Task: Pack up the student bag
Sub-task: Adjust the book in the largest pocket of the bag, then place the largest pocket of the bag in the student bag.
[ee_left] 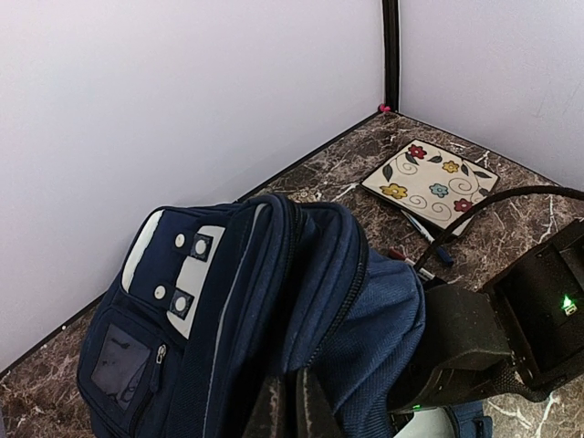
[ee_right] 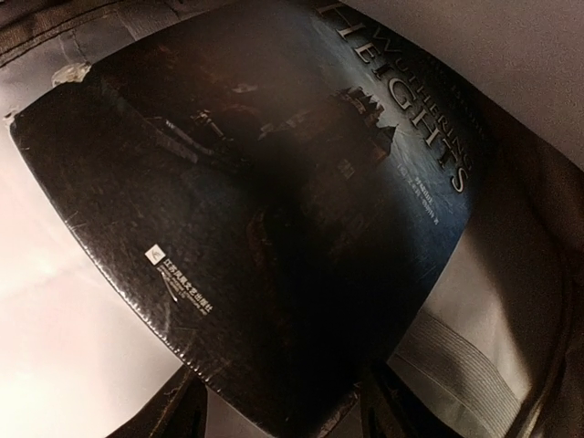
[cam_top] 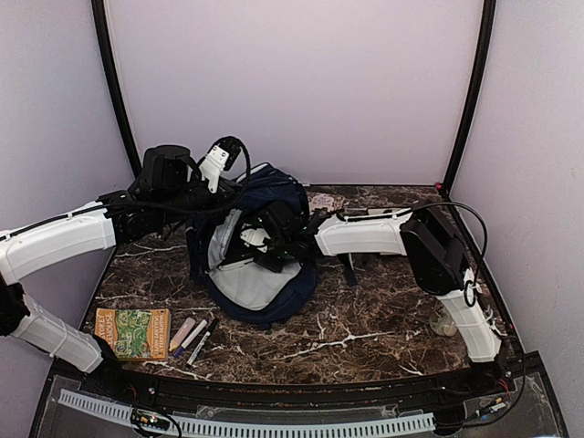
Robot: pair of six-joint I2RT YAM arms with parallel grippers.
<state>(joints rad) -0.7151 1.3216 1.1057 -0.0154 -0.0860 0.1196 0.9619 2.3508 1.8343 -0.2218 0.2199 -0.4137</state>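
The fabric should first go down and back over the bag's open mouth [cam_top: 243, 245] with my left gripper for release, as the dark book is already inside.
The student bag [cam_top: 290, 297] is a navy backpack lying in the middle of the table with its mouth open and its pale grey lining [cam_top: 246, 278] showing. My left gripper [ee_left: 294, 401] is shut on the fabric at the bag's upper edge [ee_left: 301, 274] and holds it up. My right gripper [ee_right: 283, 415] reaches inside the bag [cam_top: 265, 242]. A dark book [ee_right: 274, 210] titled "Wuthering Heights" lies right at its fingers [ee_right: 169, 411], which are open and do not grip the book. The lining [ee_right: 484, 310] surrounds the book.
A green paperback [cam_top: 133, 331] and three markers [cam_top: 193, 338] lie at the front left of the marble table [cam_top: 365, 338]. A flowered pad [ee_left: 431, 182] and pens [ee_left: 429, 239] lie to the right of the bag near the back right corner. Walls enclose the back and sides.
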